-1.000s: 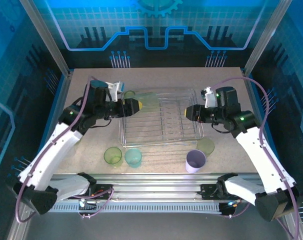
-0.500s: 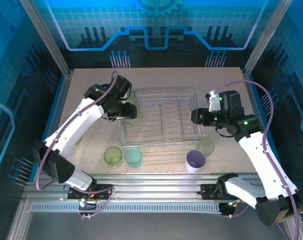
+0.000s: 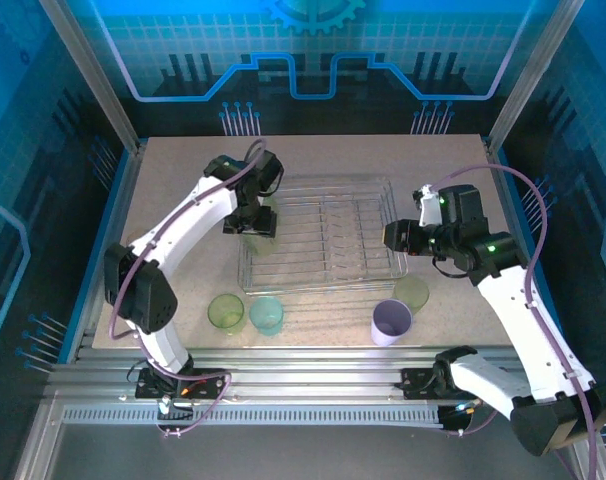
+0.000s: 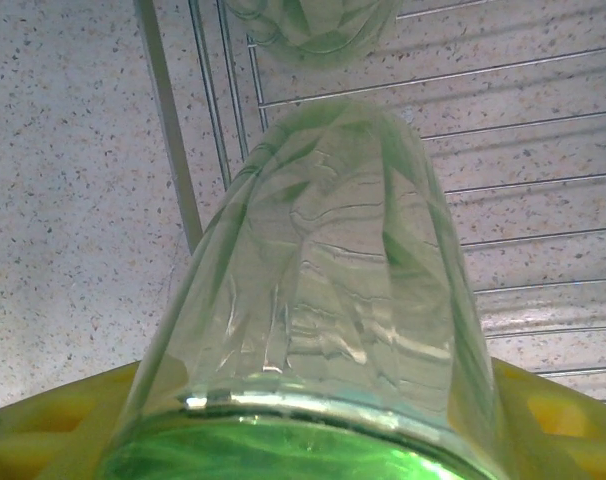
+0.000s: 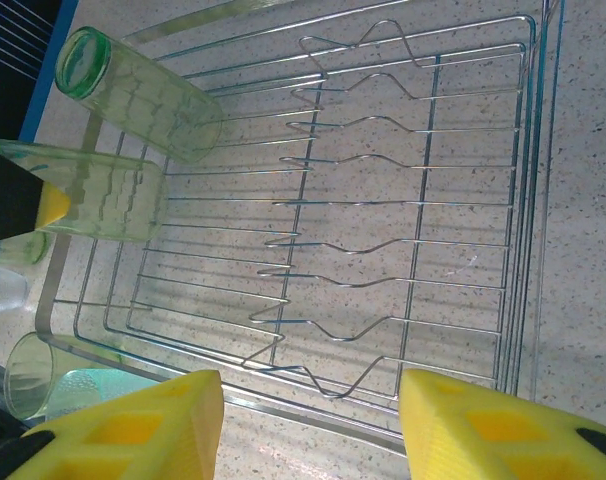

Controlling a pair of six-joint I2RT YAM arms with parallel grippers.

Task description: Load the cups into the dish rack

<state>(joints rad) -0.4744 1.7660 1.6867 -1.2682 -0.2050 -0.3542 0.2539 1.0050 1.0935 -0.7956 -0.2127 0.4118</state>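
The bare rods (image 3: 263,241) (image 4: 328,88) beside the second yellow-green cup are below my left gripper and slightly outward of it, so my left gripper should go down there next and let go of the cup it is holding.
My left gripper (image 3: 255,224) hangs over the left end of the dish rack (image 3: 323,284), shut on a translucent yellow-green cup (image 4: 323,290). That cup points down at the rack's wires (image 4: 169,120). In the right wrist view the held cup (image 5: 98,190) sits just inside the rack's left rim, beside a second yellow-green cup (image 5: 143,95) standing upside down on the rods. My right gripper (image 3: 393,237) stands open at the rack's right edge, its yellow fingers (image 5: 133,430) apart with nothing between them. On the table in front of the rack stand a yellow-green cup (image 3: 226,312), a teal cup (image 3: 266,315), a lavender cup (image 3: 391,322) and a pale green cup (image 3: 411,291).
The rack's middle and right rows (image 5: 413,200) hold nothing. Speckled tabletop (image 3: 183,290) lies open left of the rack. An aluminium rail (image 3: 303,370) runs along the near edge, and frame posts stand at the back corners.
The left arm has swung inward and its wrist has turned, bringing the held cup from lying sideways to pointing down over the rack's left end. The right gripper has barely moved.
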